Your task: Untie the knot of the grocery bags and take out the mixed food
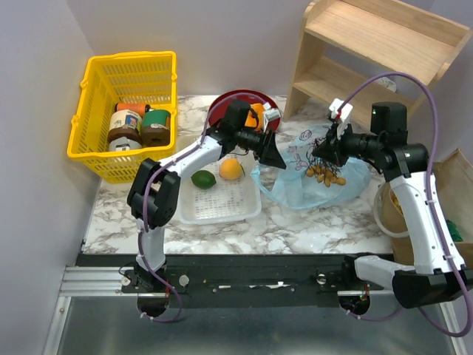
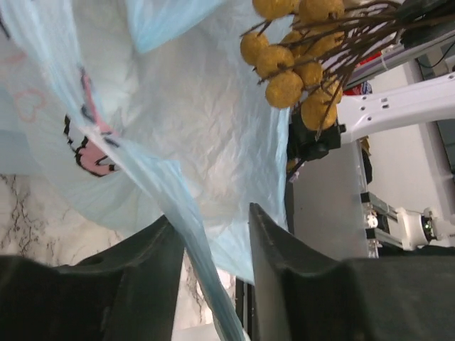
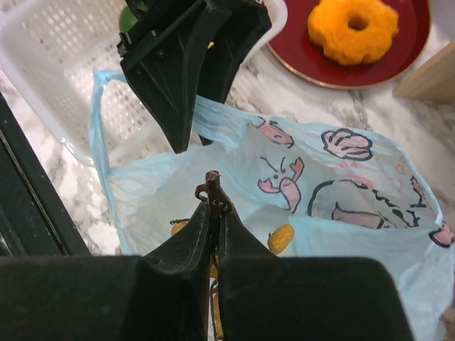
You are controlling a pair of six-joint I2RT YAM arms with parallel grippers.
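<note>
I will next raise my right gripper off the bag. Then I will lower the bunch of brown fruits into the white tray, beside the lime (image 1: 203, 178) and orange (image 1: 231, 168).
The light-blue plastic bag (image 1: 295, 185) lies open on the marble top, its printed side showing in the right wrist view (image 3: 341, 177). My right gripper (image 1: 323, 151) is shut on the stem (image 3: 212, 186) of the bunch of small brown fruits (image 1: 327, 174), which hangs over the bag's mouth. My left gripper (image 1: 275, 151) is at the bag's left rim, jaws apart, with a strand of the bag's film (image 2: 170, 206) running between the fingers. The lime (image 1: 203, 178) and orange (image 1: 231, 168) lie in a white tray (image 1: 222, 207). The doughnut (image 3: 353, 28) sits on a red plate (image 3: 398, 64).
A yellow basket (image 1: 96, 89) with jars (image 1: 140, 126) stands at the back left. A wooden shelf (image 1: 369, 44) fills the back right. The brown paper bag (image 1: 451, 177) with a white rope handle (image 1: 380, 214) stands at the right edge, partly behind my right arm.
</note>
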